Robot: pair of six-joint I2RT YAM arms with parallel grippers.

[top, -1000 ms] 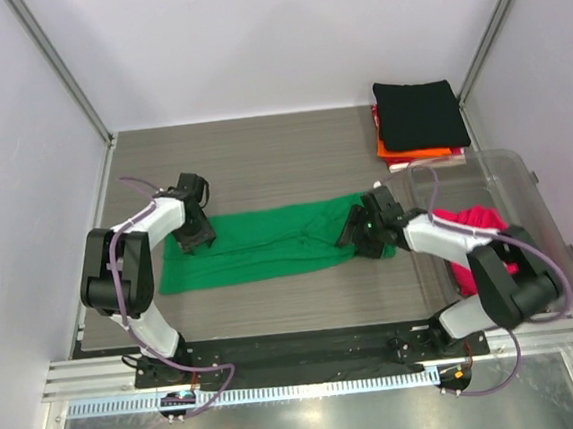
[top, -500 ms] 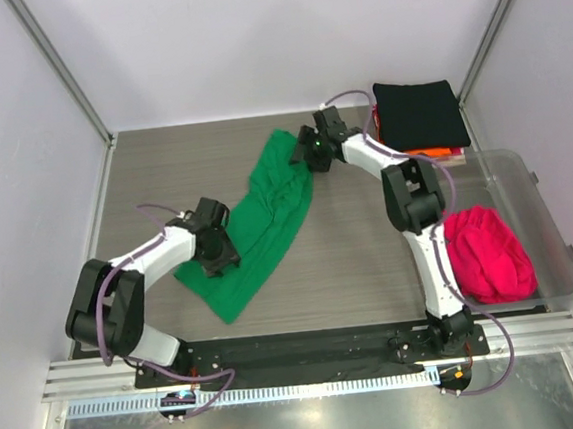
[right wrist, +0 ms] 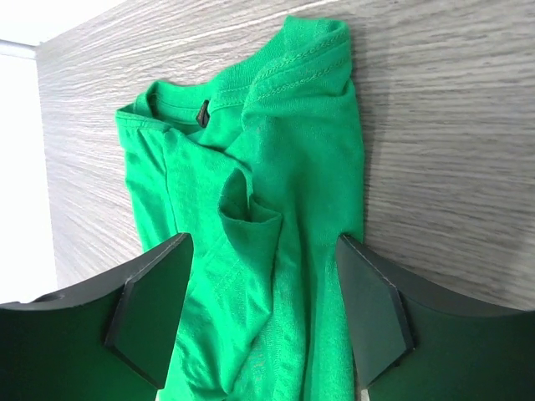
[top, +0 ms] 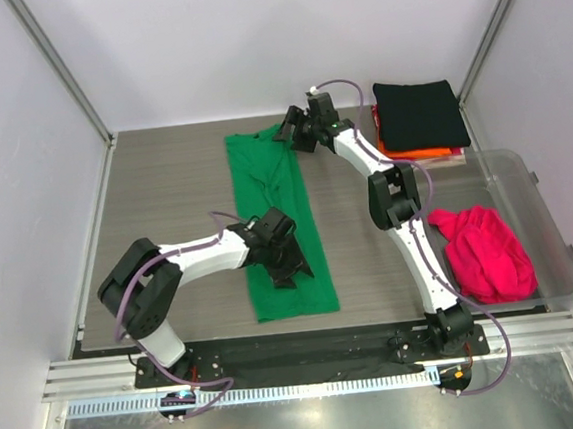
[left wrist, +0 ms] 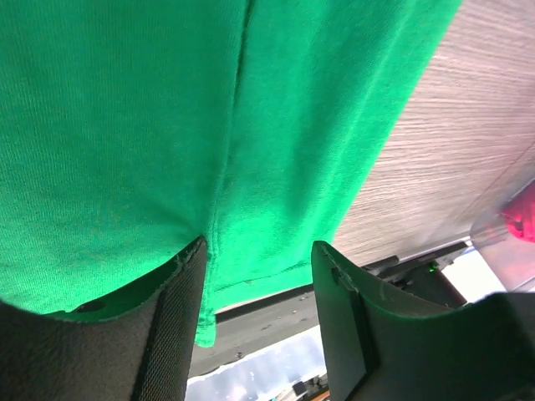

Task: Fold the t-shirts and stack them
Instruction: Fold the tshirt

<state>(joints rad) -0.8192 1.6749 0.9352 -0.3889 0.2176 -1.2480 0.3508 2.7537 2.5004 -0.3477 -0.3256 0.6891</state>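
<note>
Next, my right gripper moves back toward the base bar onto the green t-shirt's near hem corner (top: 335, 307) on the bin side, since the green t-shirt still lies full length.
The bright green t-shirt (top: 269, 191) lies folded into a long strip that runs from the far middle of the table to the near edge. My left gripper (top: 289, 269) is open over its near end; in the left wrist view (left wrist: 257, 259) the green cloth (left wrist: 209, 125) and its hem sit between the spread fingers. My right gripper (top: 288, 134) is open over the far collar end; in the right wrist view (right wrist: 263, 251) the green shirt (right wrist: 284, 167) lies rumpled between the jaws. A folded black shirt (top: 418, 113) tops an orange one (top: 417, 153) at the back right.
A clear plastic bin (top: 535, 183) stands at the right edge and holds a crumpled magenta-pink shirt (top: 486, 252). White walls enclose the table on three sides. The black base rail (top: 308, 348) runs along the near edge.
The green shirt swung from lying crosswise to lying lengthwise. My right gripper carried its end to the far middle; my left gripper moved its end toward the near centre.
</note>
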